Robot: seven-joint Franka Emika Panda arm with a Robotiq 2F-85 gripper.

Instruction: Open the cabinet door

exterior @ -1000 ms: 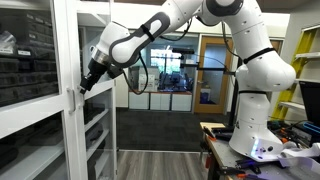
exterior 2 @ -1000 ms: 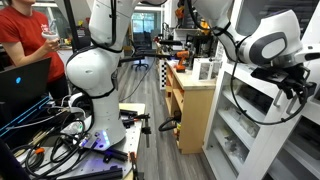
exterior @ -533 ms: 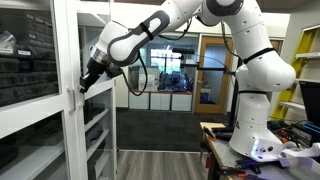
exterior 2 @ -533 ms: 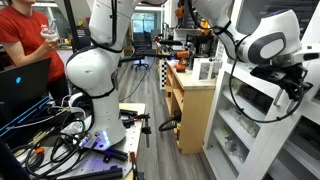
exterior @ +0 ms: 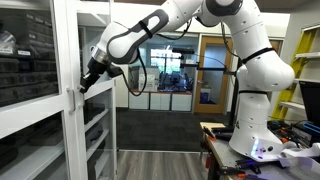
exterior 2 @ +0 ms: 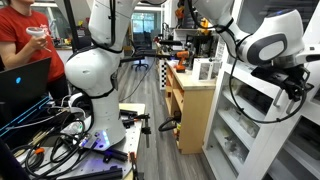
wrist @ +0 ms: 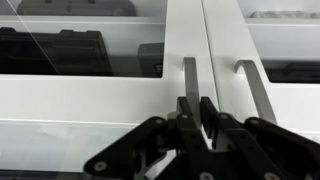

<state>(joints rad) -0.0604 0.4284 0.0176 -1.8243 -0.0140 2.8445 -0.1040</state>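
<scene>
The cabinet door is still shut, flush beside the matching door, so next I should pull the slim grey bar handle (wrist: 190, 80) in my gripper back from the cabinet front before I let go.
The cabinet door (exterior: 62, 60) is a tall white frame with a glass panel at the left of an exterior view. In the wrist view its frame (wrist: 178, 40) lies flush beside the matching door (wrist: 225, 40). Its slim vertical bar handle (wrist: 190, 72) runs down between my jaws. My gripper (wrist: 197, 112) is shut on this handle. It also shows at the door's edge at mid-height in both exterior views (exterior: 82, 86) (exterior 2: 299, 96).
The neighbouring door's handle (wrist: 254, 88) stands just to the right. Dark drawer bins (wrist: 60, 50) sit behind the glass. A wooden bench (exterior 2: 190, 95), floor cables (exterior 2: 60, 125) and a person in red (exterior 2: 25, 40) are near the robot base (exterior 2: 95, 75).
The arm and the door have not visibly moved. The person in red has shifted their hands slightly.
</scene>
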